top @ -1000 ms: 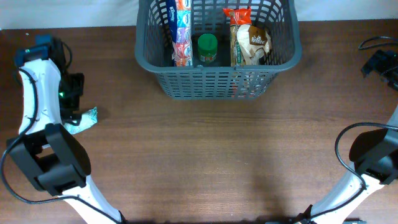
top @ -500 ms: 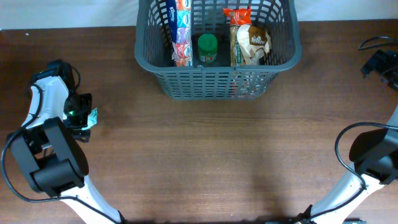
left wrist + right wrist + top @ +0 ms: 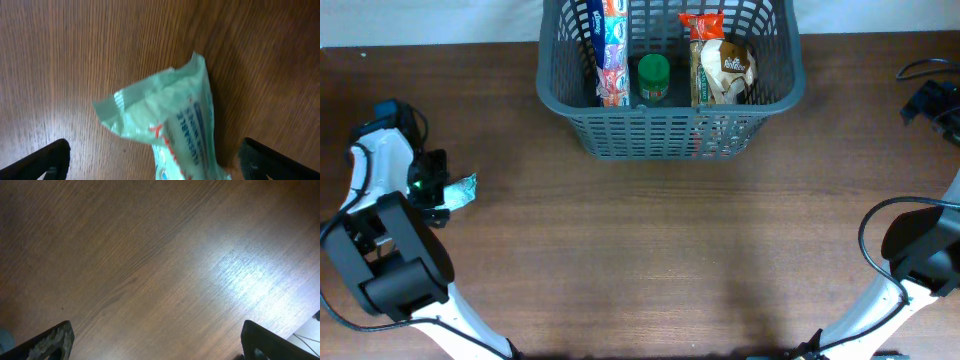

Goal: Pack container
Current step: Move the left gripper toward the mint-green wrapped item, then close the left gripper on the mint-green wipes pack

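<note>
My left gripper will move down onto the mint-green packet (image 3: 462, 189) (image 3: 181, 137), with one finger going down each long side of the packet, because the packet is below my gripper, between the open fingers.
The container (image 3: 670, 112), a dark grey lattice basket, stands at the far middle of the table. In it are a blue-and-red packet (image 3: 610, 50), a green-lidded jar (image 3: 653, 78) and a brown snack bag (image 3: 722, 65). A mint-green packet (image 3: 462, 189) lies flat on the wood at the left. My left gripper (image 3: 432, 190) hangs over it. In the left wrist view the packet (image 3: 170, 125) lies between the wide-open fingertips (image 3: 45, 160), with neither touching it. My right gripper (image 3: 936, 106) is at the far right edge, open over bare wood (image 3: 162, 342).
The brown wooden table (image 3: 660, 250) runs from the basket to the near edge. A black cable (image 3: 918, 68) lies at the far right by the right gripper. Both arm bases stand at the near edge, either side of the middle.
The left arm has swung nearer along the table's left side and shifted sideways over the mint-green packet. The right arm and the basket's contents have not moved.
</note>
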Controlling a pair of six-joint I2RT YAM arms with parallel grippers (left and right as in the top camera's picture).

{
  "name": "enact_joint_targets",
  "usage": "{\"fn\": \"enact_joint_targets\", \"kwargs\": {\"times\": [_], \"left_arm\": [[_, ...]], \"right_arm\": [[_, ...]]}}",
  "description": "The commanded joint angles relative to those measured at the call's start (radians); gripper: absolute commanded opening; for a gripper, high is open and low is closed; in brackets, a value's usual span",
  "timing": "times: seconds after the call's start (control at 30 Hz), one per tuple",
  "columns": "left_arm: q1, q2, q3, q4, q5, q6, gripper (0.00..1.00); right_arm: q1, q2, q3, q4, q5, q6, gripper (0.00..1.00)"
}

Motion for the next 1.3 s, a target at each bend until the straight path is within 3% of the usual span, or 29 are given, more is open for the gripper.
{"fn": "enact_joint_targets", "kwargs": {"times": [0.0, 0.8, 0.83, 0.9, 0.93, 0.97, 1.13, 1.27], "left_arm": [[0.006, 0.010, -0.016, 0.013, 0.004, -0.001, 0.99], [0.003, 0.143, -0.031, 0.054, 0.065, 0.058, 1.00], [0.003, 0.143, -0.031, 0.055, 0.065, 0.065, 0.93], [0.003, 0.143, -0.031, 0.053, 0.070, 0.066, 0.47], [0.003, 0.143, -0.031, 0.051, 0.077, 0.066, 0.13], [0.003, 0.143, -0.031, 0.051, 0.089, 0.066, 0.02], [-0.002, 0.143, -0.023, 0.051, 0.156, 0.113, 0.01], [-0.031, 0.127, 0.070, 0.042, 0.164, 0.284, 0.02]], "right_arm": [[-0.006, 0.003, -0.004, 0.001, 0.018, 0.009, 0.99], [-0.006, 0.003, -0.004, 0.001, 0.018, 0.009, 0.99], [-0.006, 0.003, -0.004, 0.001, 0.018, 0.009, 0.99], [-0.006, 0.003, -0.004, 0.001, 0.019, 0.009, 0.99], [-0.006, 0.003, -0.004, 0.001, 0.018, 0.009, 0.99], [-0.006, 0.003, -0.004, 0.001, 0.019, 0.009, 0.99], [-0.006, 0.003, -0.004, 0.001, 0.018, 0.009, 0.99], [-0.006, 0.003, -0.004, 0.001, 0.018, 0.009, 0.99]]}}
